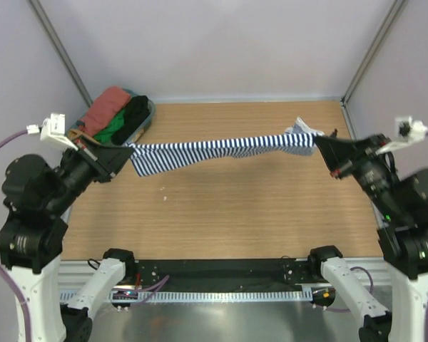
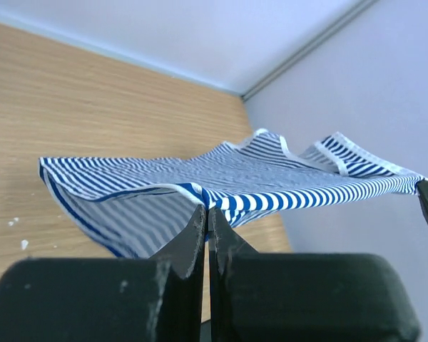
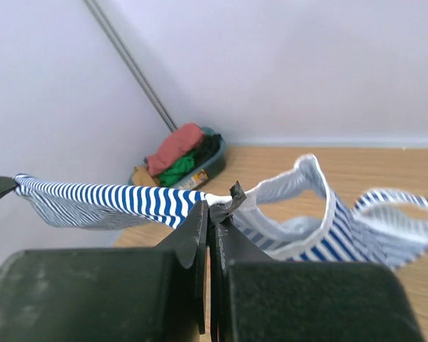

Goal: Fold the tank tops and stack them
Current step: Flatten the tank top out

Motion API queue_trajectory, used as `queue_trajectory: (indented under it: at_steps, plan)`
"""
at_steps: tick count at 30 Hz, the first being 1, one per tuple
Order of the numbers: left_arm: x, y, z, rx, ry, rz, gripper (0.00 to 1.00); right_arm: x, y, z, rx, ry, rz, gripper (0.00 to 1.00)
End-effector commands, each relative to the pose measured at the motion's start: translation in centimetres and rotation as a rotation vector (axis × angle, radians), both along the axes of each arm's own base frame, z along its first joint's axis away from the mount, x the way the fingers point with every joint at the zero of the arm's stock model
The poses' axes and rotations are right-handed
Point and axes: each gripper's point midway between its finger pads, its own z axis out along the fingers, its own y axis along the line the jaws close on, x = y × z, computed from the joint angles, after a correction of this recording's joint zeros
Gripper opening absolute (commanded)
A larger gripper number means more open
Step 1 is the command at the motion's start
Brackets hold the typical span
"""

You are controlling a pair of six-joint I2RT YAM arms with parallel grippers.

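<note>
The wooden table is clear below the robot's right gripper, so the right gripper will next lower outward, tilt its fingers down and let go of the striped top's white-trimmed end there.
The navy-and-white striped tank top (image 1: 214,151) hangs stretched in the air between both grippers, above the wooden table. My left gripper (image 1: 128,151) is shut on its left end; in the left wrist view the fingertips (image 2: 207,211) pinch the striped hem (image 2: 221,178). My right gripper (image 1: 317,141) is shut on its right end, near the white-trimmed straps (image 1: 302,129); in the right wrist view the gripper (image 3: 212,208) clamps the white trim of the striped top (image 3: 128,199). A rust-red cloth (image 1: 105,108) lies in the bin at the back left; its trim and graphic do not show.
A teal bin (image 1: 144,125) in the back left corner holds red, green and black cloths; it also shows in the right wrist view (image 3: 200,171). Grey walls with metal posts close in the table on three sides. The table's near edge carries a metal rail (image 1: 221,274).
</note>
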Motion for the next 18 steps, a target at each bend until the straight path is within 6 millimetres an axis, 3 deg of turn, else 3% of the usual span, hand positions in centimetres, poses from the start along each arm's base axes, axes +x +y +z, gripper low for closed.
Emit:
queue_trajectory:
  at_steps: [1, 2, 3, 4, 6, 9, 10, 11, 12, 13, 14, 15, 17, 18]
  plan:
    - [-2.6, -0.7, 0.6, -0.040, -0.023, -0.060, 0.00, -2.5, -0.5, -1.8, -0.036, -0.001, -0.003, 0.01]
    - [-3.1, -0.7, 1.1, -0.059, -0.046, -0.057, 0.00, -3.6, -0.9, -1.4, -0.033, -0.041, -0.011, 0.01]
    - [-3.9, -0.5, 2.4, -0.078, -0.113, -0.049, 0.00, -3.7, -1.1, -1.6, -0.033, -0.041, -0.022, 0.01]
    - [-3.6, -0.2, 2.3, -0.091, -0.114, -0.022, 0.00, -3.7, -1.3, -1.7, -0.028, -0.036, -0.034, 0.01]
    - [-3.0, -0.2, 2.1, -0.109, -0.099, -0.011, 0.00, -2.8, -1.3, -2.3, -0.035, 0.010, -0.042, 0.01]
    - [0.0, -1.2, -0.3, -0.114, 0.007, -0.041, 0.00, 0.2, -1.5, -4.2, -0.042, 0.115, -0.088, 0.01]
    - [1.8, -1.4, -2.7, -0.109, 0.083, -0.028, 0.00, 1.3, -1.6, -5.1, -0.051, 0.157, -0.101, 0.01]
    - [3.1, -1.0, -3.5, -0.109, 0.093, 0.012, 0.00, 2.4, -1.6, -6.0, -0.053, 0.189, -0.113, 0.01]
    - [4.1, -0.8, -4.7, -0.113, 0.118, 0.036, 0.00, 4.6, -1.3, -8.3, -0.064, 0.269, -0.119, 0.01]
    - [5.6, -0.7, -7.5, -0.104, 0.176, 0.062, 0.00, 5.6, -0.9, -9.5, -0.064, 0.304, -0.106, 0.01]
    - [7.1, -0.7, -8.9, -0.101, 0.204, 0.080, 0.00, 7.0, -0.5, -9.9, -0.055, 0.298, -0.098, 0.01]
    - [8.4, -0.5, -10.5, -0.099, 0.237, 0.109, 0.00, 9.1, -0.1, -13.3, -0.055, 0.387, -0.100, 0.01]
    - [11.0, -1.0, -15.6, -0.089, 0.353, 0.114, 0.00, 11.9, 0.3, -15.2, -0.045, 0.402, -0.109, 0.01]
    - [12.5, -1.4, -16.2, -0.101, 0.345, 0.110, 0.00, 13.0, 0.4, -17.3, -0.045, 0.441, -0.117, 0.01]
